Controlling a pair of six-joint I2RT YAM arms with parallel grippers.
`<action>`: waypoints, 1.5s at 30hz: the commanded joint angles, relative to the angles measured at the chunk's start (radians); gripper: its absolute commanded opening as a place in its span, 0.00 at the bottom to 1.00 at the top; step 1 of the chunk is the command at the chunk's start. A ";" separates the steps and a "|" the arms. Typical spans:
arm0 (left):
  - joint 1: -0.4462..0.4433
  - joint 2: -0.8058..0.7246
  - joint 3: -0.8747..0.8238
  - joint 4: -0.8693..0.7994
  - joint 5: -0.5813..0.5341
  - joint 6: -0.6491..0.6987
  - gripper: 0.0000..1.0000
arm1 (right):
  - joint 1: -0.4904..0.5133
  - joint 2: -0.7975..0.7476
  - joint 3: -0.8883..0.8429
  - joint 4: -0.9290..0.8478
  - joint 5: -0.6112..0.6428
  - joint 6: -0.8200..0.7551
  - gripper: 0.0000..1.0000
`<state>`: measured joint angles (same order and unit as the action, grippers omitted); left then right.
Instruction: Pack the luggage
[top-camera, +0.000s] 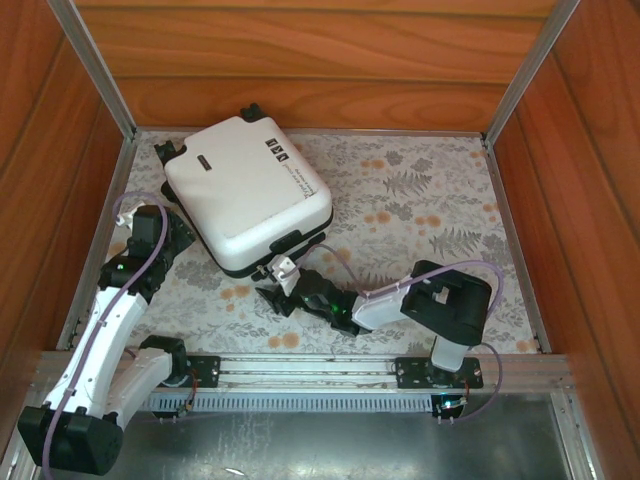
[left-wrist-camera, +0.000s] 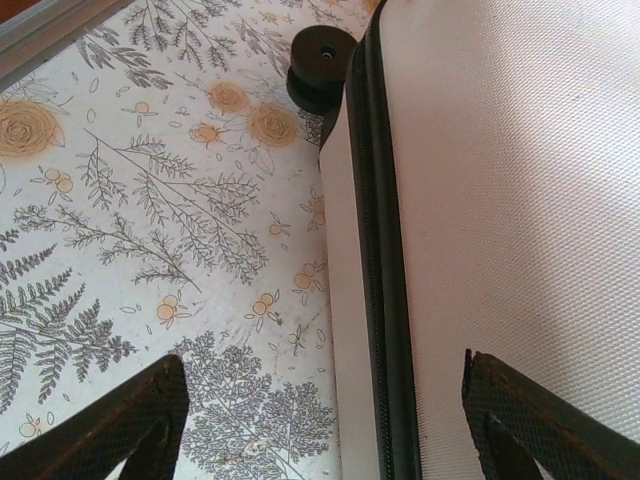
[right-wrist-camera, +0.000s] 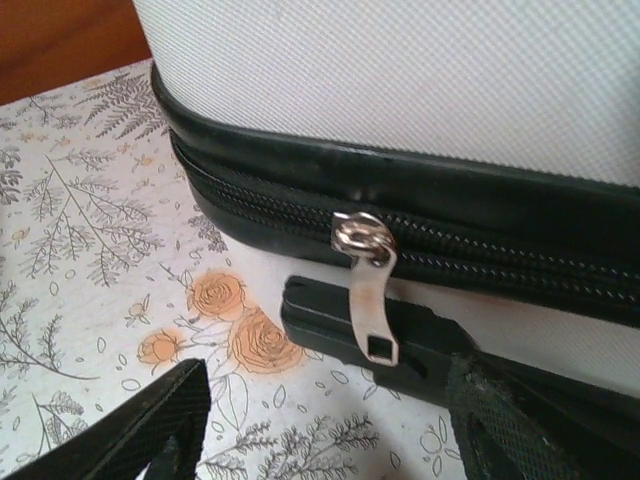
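Observation:
The hanging tab of the silver zipper pull dangles just outward of my right gripper's fingers, so next the gripper will move gently outward and bring its spread fingers around the tab.
The white hard-shell luggage lies closed and flat at the back left of the floral table, wheels to the far side. My left gripper is open at its left edge; the wrist view has the shell, the black zip seam and a wheel between the spread fingers. My right gripper is open at the near edge. A silver zipper pull hangs from the black zip track just ahead of its fingers, over a black handle part.
Wooden walls enclose the table on three sides, with metal posts at the back corners. A metal rail carries both arm bases at the near edge. The floral tabletop stretches right of the luggage.

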<state>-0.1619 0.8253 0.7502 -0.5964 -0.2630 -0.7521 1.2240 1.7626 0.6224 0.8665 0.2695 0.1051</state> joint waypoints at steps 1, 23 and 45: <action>-0.002 0.002 -0.014 0.018 0.013 0.026 0.76 | -0.001 0.027 0.037 0.121 0.097 -0.025 0.65; -0.002 0.006 -0.027 0.029 0.049 0.043 0.77 | 0.000 0.075 0.080 0.147 0.193 -0.055 0.31; -0.026 -0.136 0.061 0.041 0.174 0.117 0.67 | 0.006 0.008 0.089 -0.034 0.208 -0.046 0.00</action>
<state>-0.1722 0.7437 0.7502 -0.5758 -0.1310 -0.6830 1.2377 1.8179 0.6838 0.9047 0.3988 0.0608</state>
